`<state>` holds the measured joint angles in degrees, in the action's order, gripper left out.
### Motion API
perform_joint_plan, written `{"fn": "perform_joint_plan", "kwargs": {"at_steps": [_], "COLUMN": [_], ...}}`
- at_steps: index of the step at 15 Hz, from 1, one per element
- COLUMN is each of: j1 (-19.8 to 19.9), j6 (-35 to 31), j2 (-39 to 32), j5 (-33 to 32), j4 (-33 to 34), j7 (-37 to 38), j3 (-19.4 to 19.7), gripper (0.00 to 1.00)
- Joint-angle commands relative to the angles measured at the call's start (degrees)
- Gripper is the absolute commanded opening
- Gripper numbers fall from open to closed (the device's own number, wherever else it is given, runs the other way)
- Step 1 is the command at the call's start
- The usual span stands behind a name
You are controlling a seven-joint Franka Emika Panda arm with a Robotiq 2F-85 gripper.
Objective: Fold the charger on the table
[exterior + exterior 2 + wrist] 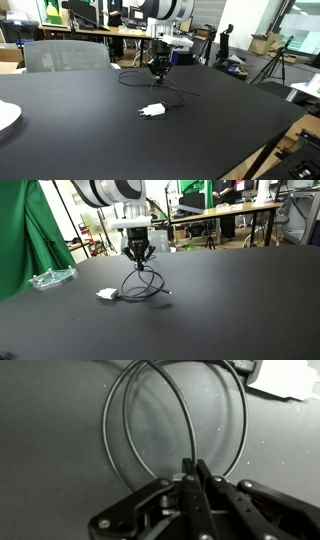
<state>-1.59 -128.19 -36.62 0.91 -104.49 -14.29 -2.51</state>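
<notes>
The loops already lie spread out below, so my gripper should next move a little toward the plug, stay low, and then open to let go of the cable.
A white charger plug (152, 110) lies on the black table (90, 140), with its thin black cable (150, 78) running back in loops. The plug also shows in an exterior view (107, 295) and at the top right of the wrist view (285, 377). My gripper (158, 70) hangs over the far part of the table, shut on the cable, and holds it lifted so that loops (143, 283) hang down to the table. In the wrist view the fingertips (194, 470) are pressed together on the cable, with two loops (175, 420) spread out below.
A white plate edge (6, 117) sits at the table's near corner. A clear plastic item (50, 278) lies near the table edge by a green curtain (25, 230). A grey chair (62, 55) stands behind the table. Desks and equipment fill the background.
</notes>
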Motion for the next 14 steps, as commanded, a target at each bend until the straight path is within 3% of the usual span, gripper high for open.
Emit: {"fn": "perform_joint_plan", "kwargs": {"at_steps": [1, 14], "j1": [0.4, 0.0], "j6": [0.1, -0.6], "j2": [-0.3, -0.6], "j5": [-0.6, -0.9], "j4": [0.1, -0.3], "j7": [0.9, 1.3], "j3": [-0.8, -0.9], "gripper": [0.06, 0.02]}}
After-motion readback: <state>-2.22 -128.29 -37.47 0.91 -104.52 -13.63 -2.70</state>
